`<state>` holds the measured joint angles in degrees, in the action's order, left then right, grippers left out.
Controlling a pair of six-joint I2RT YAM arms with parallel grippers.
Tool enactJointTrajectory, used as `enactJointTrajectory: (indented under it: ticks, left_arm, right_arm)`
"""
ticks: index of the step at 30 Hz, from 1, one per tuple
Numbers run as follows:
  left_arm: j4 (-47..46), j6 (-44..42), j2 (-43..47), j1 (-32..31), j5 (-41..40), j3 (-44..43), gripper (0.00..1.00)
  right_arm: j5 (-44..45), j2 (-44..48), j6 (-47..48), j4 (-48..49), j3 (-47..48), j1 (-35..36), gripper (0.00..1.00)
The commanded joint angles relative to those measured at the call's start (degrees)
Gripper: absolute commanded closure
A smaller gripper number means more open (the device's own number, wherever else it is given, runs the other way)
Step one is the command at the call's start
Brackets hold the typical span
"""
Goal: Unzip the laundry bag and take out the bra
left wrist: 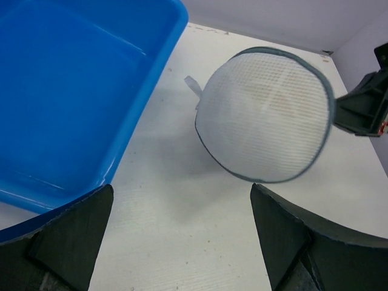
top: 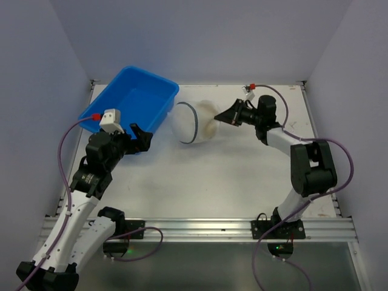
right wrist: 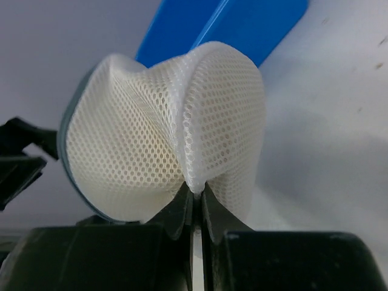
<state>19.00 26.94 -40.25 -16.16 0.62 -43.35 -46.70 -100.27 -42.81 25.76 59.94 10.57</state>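
Observation:
My right gripper moves the fold of mesh back over the open tabletop next and releases it there, since the bag (top: pixel 193 121) stands close to the blue tub.
The white mesh laundry bag (top: pixel 193 121) is held up above the table by my right gripper, its dark zipper rim facing left. In the left wrist view the laundry bag (left wrist: pixel 267 112) shows its round face with a faint yellowish tint inside; the bra itself is hidden. My right gripper (top: pixel 222 116) is shut on a fold of mesh at the bag's right side, seen close up in the right wrist view (right wrist: pixel 195 193). My left gripper (top: pixel 140 136) is open and empty, left of the bag, its fingers (left wrist: pixel 285 236) apart over bare table.
A blue plastic tub (top: pixel 130 100) sits at the back left, close to the bag and right beside my left gripper. It also shows in the left wrist view (left wrist: pixel 73 91). White walls enclose the table on three sides.

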Motion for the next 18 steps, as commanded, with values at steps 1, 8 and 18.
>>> enactJointTrajectory:
  ticks: [1, 8, 18]
  left_arm:
    - [1.5, 0.8, 1.0, -0.2, 3.9, -0.3, 0.02]
    - [3.6, 0.0, 1.3, -0.2, 5.9, -1.1, 0.02]
    - [4.0, 1.1, 1.1, -0.2, 9.0, 0.0, 0.02]
  right_arm:
    - [-7.6, 5.5, -15.0, 21.0, -13.9, 1.7, 1.00]
    - [-11.2, 7.7, -24.9, 35.4, -28.1, 7.4, 1.00]
    - [-5.4, -1.7, -24.6, 34.4, -31.7, 6.7, 0.99]
